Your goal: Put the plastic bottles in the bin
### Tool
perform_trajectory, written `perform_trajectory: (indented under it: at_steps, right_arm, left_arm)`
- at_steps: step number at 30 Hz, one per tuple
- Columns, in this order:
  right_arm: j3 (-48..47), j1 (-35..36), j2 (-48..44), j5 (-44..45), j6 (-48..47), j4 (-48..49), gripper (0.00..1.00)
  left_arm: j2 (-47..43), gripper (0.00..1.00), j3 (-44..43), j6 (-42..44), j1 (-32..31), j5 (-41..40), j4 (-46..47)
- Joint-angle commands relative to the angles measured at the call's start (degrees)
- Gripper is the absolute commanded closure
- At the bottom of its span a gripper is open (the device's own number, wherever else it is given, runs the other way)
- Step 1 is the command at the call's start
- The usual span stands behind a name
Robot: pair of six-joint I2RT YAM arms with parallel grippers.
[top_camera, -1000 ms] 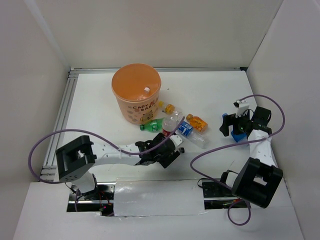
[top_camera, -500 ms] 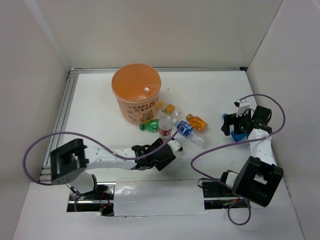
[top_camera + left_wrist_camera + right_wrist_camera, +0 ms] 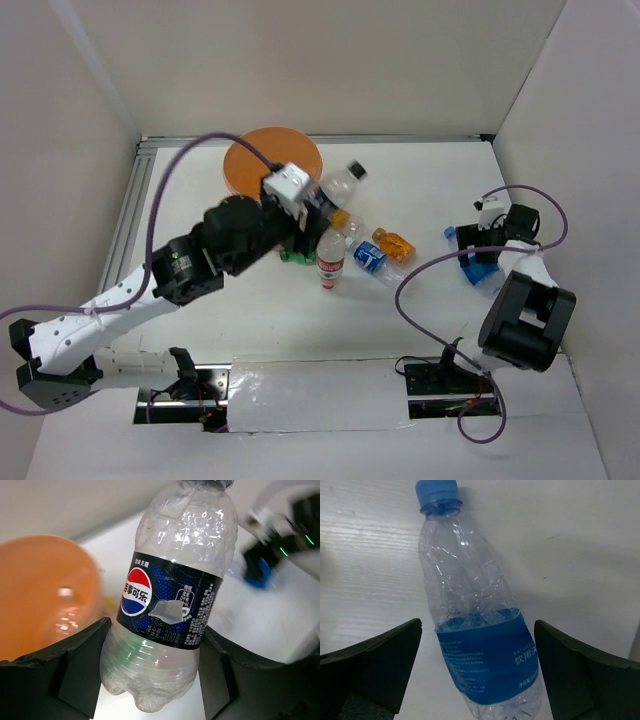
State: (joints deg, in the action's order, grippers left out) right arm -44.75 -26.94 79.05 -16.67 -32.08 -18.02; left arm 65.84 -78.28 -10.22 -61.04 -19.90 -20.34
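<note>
My right gripper comes down next over the blue label's cap-side edge (image 3: 474, 265) (image 3: 479, 622) and closes on it, as the bottle lies flat below with a gap beside each finger.
My left gripper (image 3: 322, 205) is raised beside the orange bin (image 3: 245, 165) and is shut on a clear Pepsi bottle (image 3: 342, 184) with a dark label. In the left wrist view the bottle (image 3: 170, 605) sits between my fingers (image 3: 80, 675), with the bin (image 3: 45, 590) to its left. My right gripper (image 3: 482, 256) is open around a clear bottle (image 3: 480, 645) with a blue label and cap that lies on the table, with gaps on both sides. On the table, a red-label bottle (image 3: 330, 262) stands upright. Blue-label (image 3: 370, 257), amber (image 3: 393, 243) and green (image 3: 293, 256) bottles lie around it.
A small amber bottle (image 3: 340, 217) lies next to the bin. My left arm covers part of the bin's rim. White walls close in the table on three sides, and a metal rail (image 3: 125, 230) runs along the left edge.
My left arm has risen from the table's front and swung toward the bin with the Pepsi bottle in it. The red-label bottle has turned. My right gripper shifted slightly over the blue-label bottle.
</note>
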Motion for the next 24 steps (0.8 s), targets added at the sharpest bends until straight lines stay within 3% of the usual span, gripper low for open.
perform_trajectory:
  at_steps: [1, 6, 8, 9, 12, 13, 16, 17, 20, 23, 24]
  right_arm:
    - [-3.41, -0.31, 4.26, 2.16, -1.05, 4.48, 0.00]
    - [-5.96, -0.31, 12.26, 2.16, -3.34, 4.40, 0.00]
    - [-5.96, -0.31, 15.43, 2.16, -3.87, 4.40, 0.06]
    - [-5.96, -0.31, 16.13, 2.16, -5.26, 3.88, 0.26]
    - [-5.96, -1.44, 16.84, -0.37, -7.63, 1.33, 0.63]
    - [-5.96, -1.45, 16.06, -1.60, -8.35, 0.45, 0.73]
    - [-5.96, -2.15, 13.77, -7.58, -12.56, -5.34, 0.84]
    - [-7.96, -2.15, 12.46, -11.33, -13.62, -9.45, 0.98]
    - [-14.27, -2.15, 10.26, -21.25, -16.26, -15.36, 1.00]
    - [-23.23, 0.65, 8.06, -29.53, -16.26, -20.99, 1.00]
    - [-25.62, 4.49, 7.27, -30.78, -15.39, -21.70, 1.00]
  left_arm:
    - [1.73, 0.85, -1.17, 1.27, 10.82, -3.82, 9.66]
    - [11.57, 0.75, -7.49, -3.57, 25.59, -1.73, 9.11]
    - [15.52, 0.71, -10.74, -4.46, 29.65, -0.32, 6.64]
    - [18.50, 0.68, -10.75, -4.46, 30.53, 0.56, 5.76]
    - [20.29, 0.48, -10.67, -4.99, 32.30, 1.43, 3.81]
    - [20.90, 0.42, -10.06, -5.51, 32.90, 1.44, 3.12]
    - [20.03, 0.21, -6.54, -6.04, 34.66, 4.16, 3.11]
    - [18.98, 0.17, -5.05, -6.04, 34.67, 4.78, 3.11]
    - [16.96, 0.01, -3.82, -4.64, 34.15, 6.10, 3.11]
    - [12.57, 0.01, -3.81, -0.78, 29.77, 6.10, 3.11]
    - [11.25, 0.01, -3.20, 0.45, 28.35, 6.10, 3.11]
